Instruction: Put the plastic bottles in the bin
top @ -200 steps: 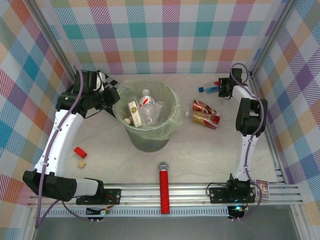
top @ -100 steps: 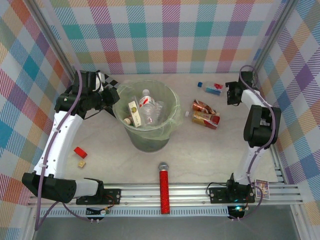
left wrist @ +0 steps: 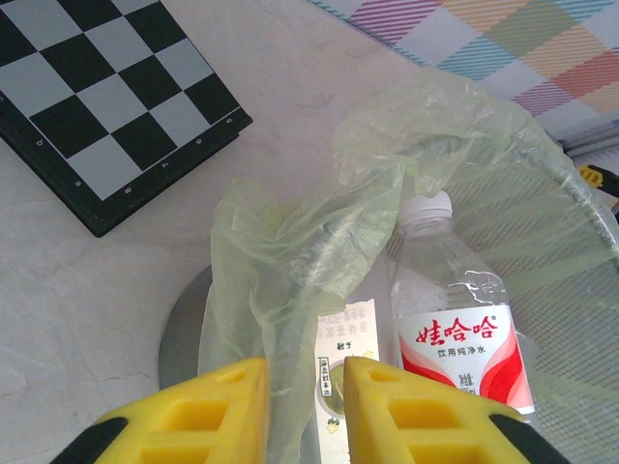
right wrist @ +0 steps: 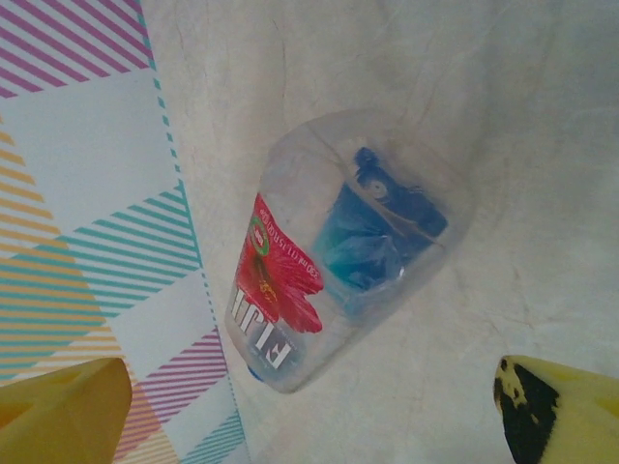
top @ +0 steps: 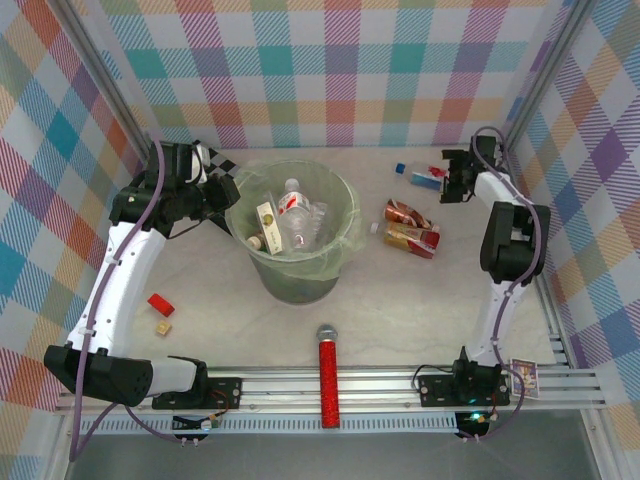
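My right gripper moves toward the bin (top: 335, 262) and over the base end of the clear Fiji bottle next.
The pale-green bin (top: 335, 262) stands mid-table with its liner (left wrist: 290, 251) draped over the rim. Inside stand a clear bottle with a red-and-white label (left wrist: 455, 324) (top: 293, 202) and a yellow-labelled container (top: 267, 218). My left gripper (left wrist: 305, 411) (top: 224, 190) hovers at the bin's left rim, open, with a fold of liner hanging between its fingers. A clear Fiji bottle (right wrist: 338, 256) (top: 424, 175) lies by the back wall. My right gripper (right wrist: 309, 420) (top: 448, 184) is wide open just right of it, not touching. Two brown-red labelled bottles (top: 408, 213) (top: 412, 238) lie right of the bin.
A black-and-grey checkerboard (left wrist: 106, 97) lies behind the left gripper. The red glittery microphone (top: 327, 378) lies at the front centre. A red block (top: 160, 303) and a small wooden cube (top: 162, 327) sit front left. The checked wall (right wrist: 87, 164) is close beside the Fiji bottle.
My right gripper came off the Fiji bottle, swung right, then drifted back toward it. The bottle stays on the table. The left arm has not moved.
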